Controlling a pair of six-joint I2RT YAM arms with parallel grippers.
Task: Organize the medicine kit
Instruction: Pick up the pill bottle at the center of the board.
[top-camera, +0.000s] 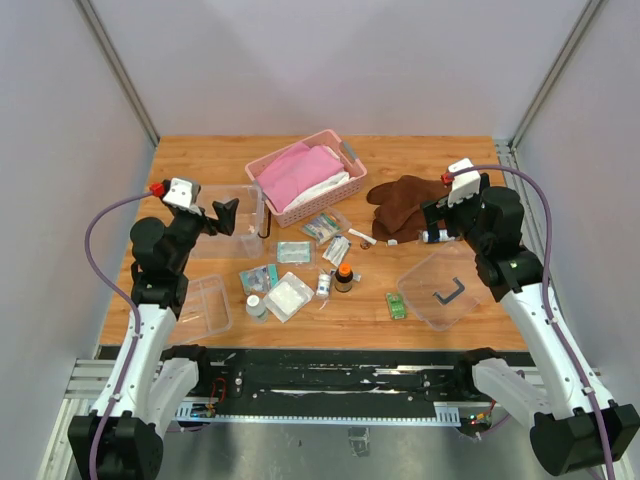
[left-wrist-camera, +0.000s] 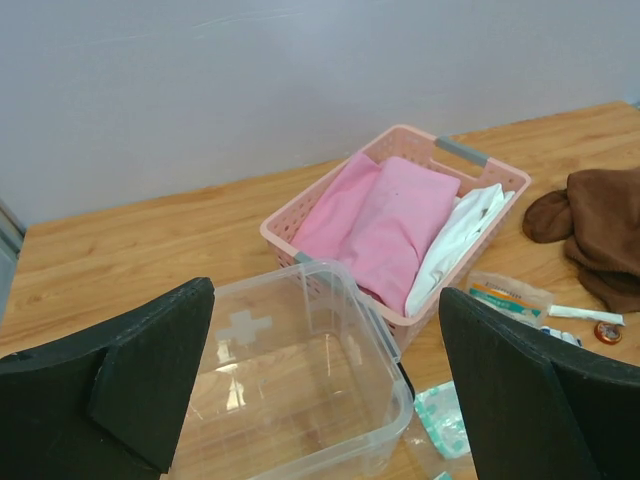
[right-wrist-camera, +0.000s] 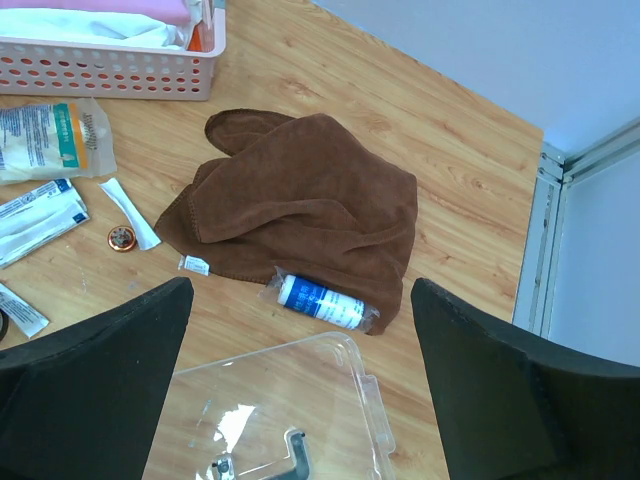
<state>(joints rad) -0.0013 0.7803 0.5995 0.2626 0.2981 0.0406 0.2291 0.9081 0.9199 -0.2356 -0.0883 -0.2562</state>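
My right gripper swings down and to the left in the top view next and lowers open fingers around the orange-capped bottle (top-camera: 344, 275), which stands upright there.
The medicine kit lies in parts. Its clear box (top-camera: 232, 215) (left-wrist-camera: 300, 390) stands empty at the left, right under my open left gripper (top-camera: 218, 220) (left-wrist-camera: 325, 330). The divided clear tray (top-camera: 205, 305) sits nearer the front left. The clear lid (top-camera: 440, 290) (right-wrist-camera: 270, 420) with its dark handle lies flat at the right. My right gripper (top-camera: 445, 222) (right-wrist-camera: 300, 330) hangs open and empty above the lid's far edge. Just beyond it lies a wrapped blue-and-white roll (right-wrist-camera: 322, 302). Small bottles and packets (top-camera: 300, 265) are scattered mid-table.
A pink slatted basket (top-camera: 305, 178) (left-wrist-camera: 400, 210) with pink and white cloth stands at the back centre, beside the box. A brown cloth (top-camera: 405, 200) (right-wrist-camera: 300, 200) is crumpled at the back right, against the roll. A green packet (top-camera: 397, 303) lies left of the lid.
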